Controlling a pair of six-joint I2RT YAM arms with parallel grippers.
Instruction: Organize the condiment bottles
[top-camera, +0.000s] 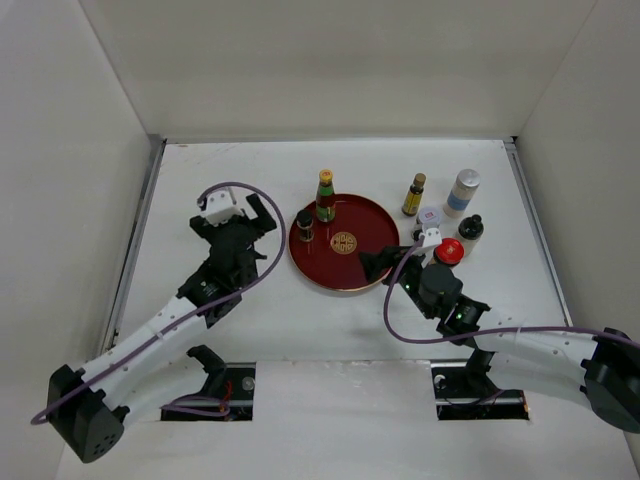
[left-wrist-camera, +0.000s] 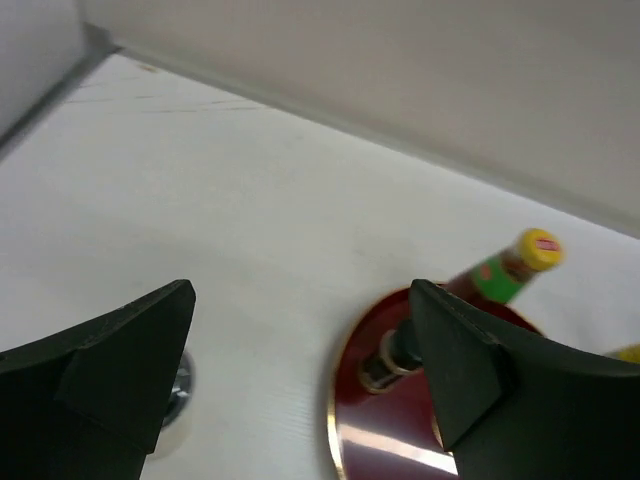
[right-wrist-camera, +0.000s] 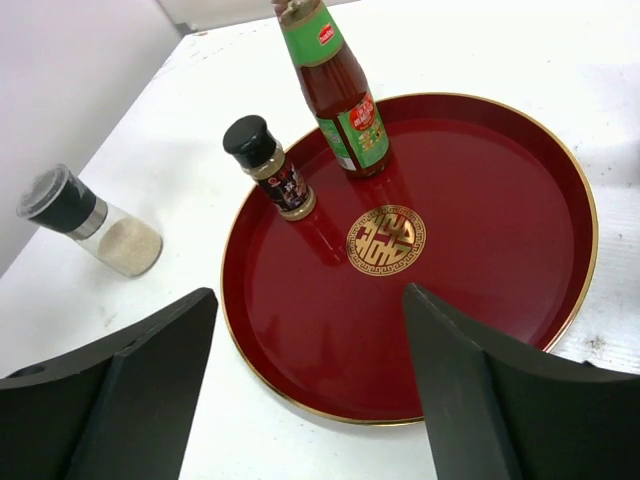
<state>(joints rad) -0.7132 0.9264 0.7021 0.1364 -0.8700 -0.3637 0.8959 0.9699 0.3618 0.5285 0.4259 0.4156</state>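
Observation:
Next I need to lower my left gripper's open fingers off to the left in its wrist view, around the clear shaker's dark cap (left-wrist-camera: 181, 389), which lies below there.
The condiment bottles are split between the round red tray (top-camera: 365, 225) and the table. On the tray stand a green-labelled, yellow-capped bottle (top-camera: 326, 195) (right-wrist-camera: 340, 90) and a small black-capped bottle (top-camera: 305, 225) (right-wrist-camera: 268, 165). Right of the tray are a slim amber bottle (top-camera: 414, 194), a tall white bottle (top-camera: 461, 192), a grey-lidded jar (top-camera: 429, 217), a black-capped jar (top-camera: 470, 229) and a red-lidded jar (top-camera: 448, 251). A clear shaker (right-wrist-camera: 90, 222) stands left of the tray, under my open left gripper (top-camera: 238, 218) (left-wrist-camera: 300, 300). My right gripper (top-camera: 388, 258) (right-wrist-camera: 310, 295) is open and empty at the tray's near right rim.
White walls close in the table on three sides, and a metal rail (top-camera: 140, 230) runs along the left edge. The tray's gold emblem (right-wrist-camera: 386, 240) marks its bare middle. Both arm bases sit at the near edge.

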